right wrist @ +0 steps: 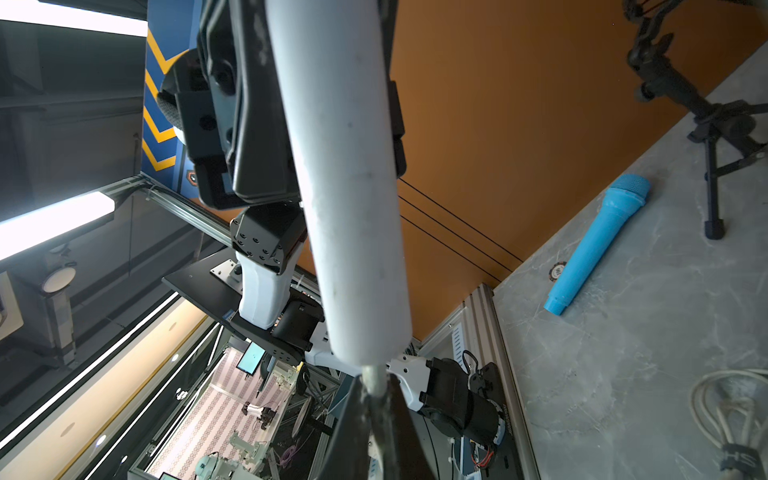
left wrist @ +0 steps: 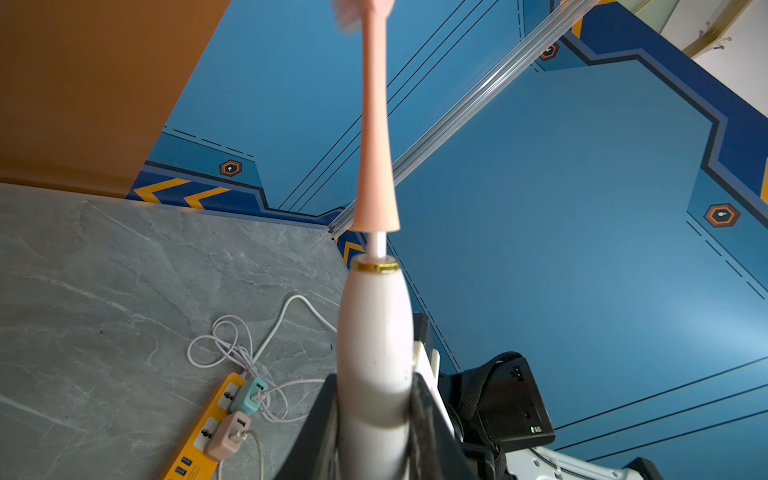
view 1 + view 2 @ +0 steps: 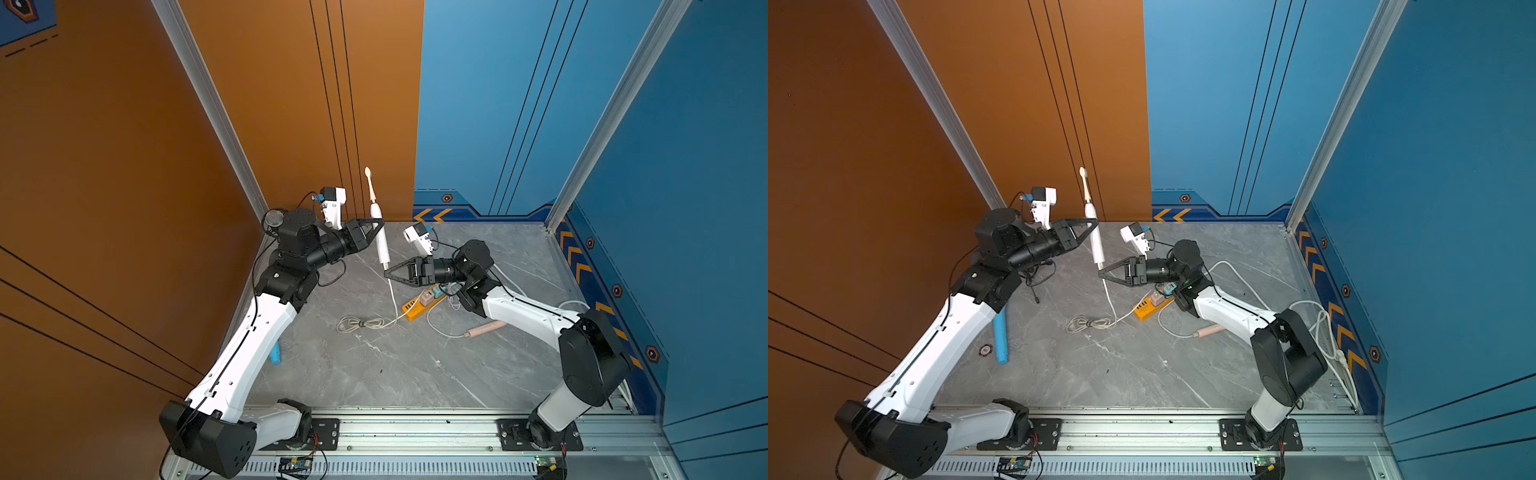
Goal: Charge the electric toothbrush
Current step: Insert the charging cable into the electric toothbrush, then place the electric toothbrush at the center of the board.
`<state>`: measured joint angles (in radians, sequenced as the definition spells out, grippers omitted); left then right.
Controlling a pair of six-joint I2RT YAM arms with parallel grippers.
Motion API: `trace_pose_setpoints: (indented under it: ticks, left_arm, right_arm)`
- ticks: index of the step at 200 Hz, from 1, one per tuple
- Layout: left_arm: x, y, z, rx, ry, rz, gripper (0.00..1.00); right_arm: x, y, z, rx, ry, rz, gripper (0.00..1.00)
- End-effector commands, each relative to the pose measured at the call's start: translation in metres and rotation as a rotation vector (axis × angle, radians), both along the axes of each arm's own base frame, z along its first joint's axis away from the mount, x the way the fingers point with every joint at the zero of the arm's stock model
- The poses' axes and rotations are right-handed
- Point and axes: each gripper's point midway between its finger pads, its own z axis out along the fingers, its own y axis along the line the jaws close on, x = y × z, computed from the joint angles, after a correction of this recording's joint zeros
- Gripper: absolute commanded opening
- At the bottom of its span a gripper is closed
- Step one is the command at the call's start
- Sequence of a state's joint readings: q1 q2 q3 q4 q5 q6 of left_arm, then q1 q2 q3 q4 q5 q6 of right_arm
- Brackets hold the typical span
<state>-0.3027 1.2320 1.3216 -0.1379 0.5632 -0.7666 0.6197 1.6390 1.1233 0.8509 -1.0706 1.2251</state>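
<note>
My left gripper lowers and tilts the toothbrush flat on the tabletop by the cable coil below the gripper next to release it, its base already plugged.
The electric toothbrush, with a white handle and a pink brush head, is held aslant in the air above the middle of the table, its head up and toward the back. My left gripper is shut on its white handle. At the handle's lower end, my right gripper pinches the white charging cable's plug, which sits in the handle's base. The cable hangs to a coil on the table and runs to the yellow power strip.
A pink adapter and a teal adapter sit in the strip. A pink handle on a cord lies under my right arm. A blue microphone, a chip and a small black tripod lie left. White cable loops lie right.
</note>
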Motion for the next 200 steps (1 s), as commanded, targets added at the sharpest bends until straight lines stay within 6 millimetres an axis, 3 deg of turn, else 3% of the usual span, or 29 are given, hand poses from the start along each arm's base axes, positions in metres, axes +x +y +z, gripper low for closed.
trace_pose_setpoints:
  ticks: [1, 13, 27, 49, 75, 110, 166, 200]
  left_arm:
    - [-0.021, -0.004, -0.047, 0.046, 0.233, -0.094, 0.0]
    - [-0.008, 0.012, -0.055, 0.078, 0.258, -0.011, 0.0]
    - [0.005, 0.036, -0.081, 0.133, 0.323, 0.11, 0.0]
    - [0.016, 0.06, -0.145, 0.219, 0.464, 0.231, 0.0]
    - [0.019, 0.06, -0.222, 0.356, 0.607, 0.244, 0.0]
    - [0.025, 0.048, -0.296, 0.551, 0.706, 0.222, 0.0]
    - [0.03, 0.05, -0.371, 0.737, 0.815, 0.223, 0.0]
    - [0.027, 0.048, -0.39, 0.766, 0.851, 0.207, 0.0]
  right_arm:
    - [0.043, -0.02, 0.0, -0.067, -0.033, -0.281, 0.2]
    - [0.038, -0.023, -0.021, -0.168, -0.036, -0.284, 0.29]
    - [0.031, -0.034, -0.047, -0.298, -0.051, -0.306, 0.39]
    - [0.029, -0.067, -0.075, -0.516, -0.086, -0.411, 0.5]
    - [0.043, -0.107, -0.099, -0.692, -0.041, -0.555, 0.56]
    - [0.053, -0.127, -0.121, -0.782, -0.009, -0.612, 0.57]
    - [0.063, -0.154, -0.136, -0.857, 0.004, -0.675, 0.58]
    - [0.067, -0.165, -0.142, -0.888, 0.009, -0.702, 0.59]
